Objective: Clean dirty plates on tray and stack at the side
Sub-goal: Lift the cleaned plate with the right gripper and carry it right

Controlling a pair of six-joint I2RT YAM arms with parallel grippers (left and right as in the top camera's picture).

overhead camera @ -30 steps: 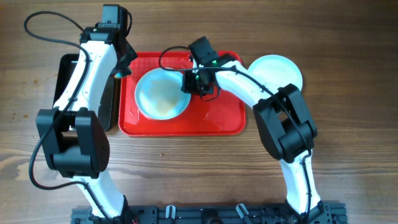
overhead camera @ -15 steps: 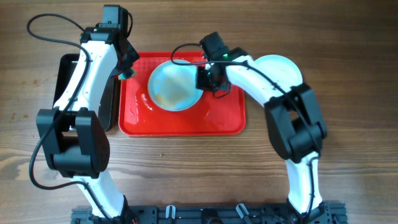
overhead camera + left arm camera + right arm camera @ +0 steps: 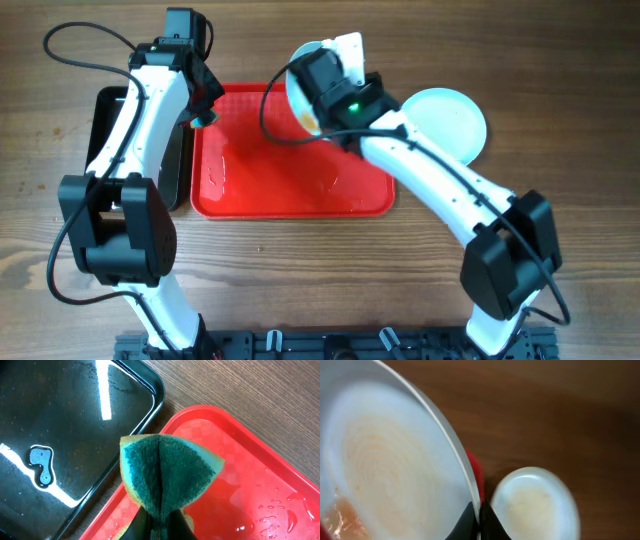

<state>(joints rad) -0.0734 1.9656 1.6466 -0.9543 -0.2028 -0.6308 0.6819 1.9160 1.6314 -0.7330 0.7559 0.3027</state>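
Observation:
I will next move my right gripper to the right in the overhead view and down to let go on top of another plate, because that plate is beside the red tray.
My right gripper is shut on the rim of a pale plate and holds it lifted and tilted above the far edge of the red tray. In the right wrist view the held plate shows a faint orange-brown smear. Another plate lies on the table right of the tray; it also shows in the right wrist view. My left gripper is shut on a green-and-yellow sponge over the tray's far left corner.
A black tray holding water stands left of the red tray; it also shows in the left wrist view. The red tray's surface is wet with droplets. Wooden table surrounds both trays.
My right gripper has lifted the plate off the red tray, moving it back and to the right and tilting it up. The left arm has stayed put.

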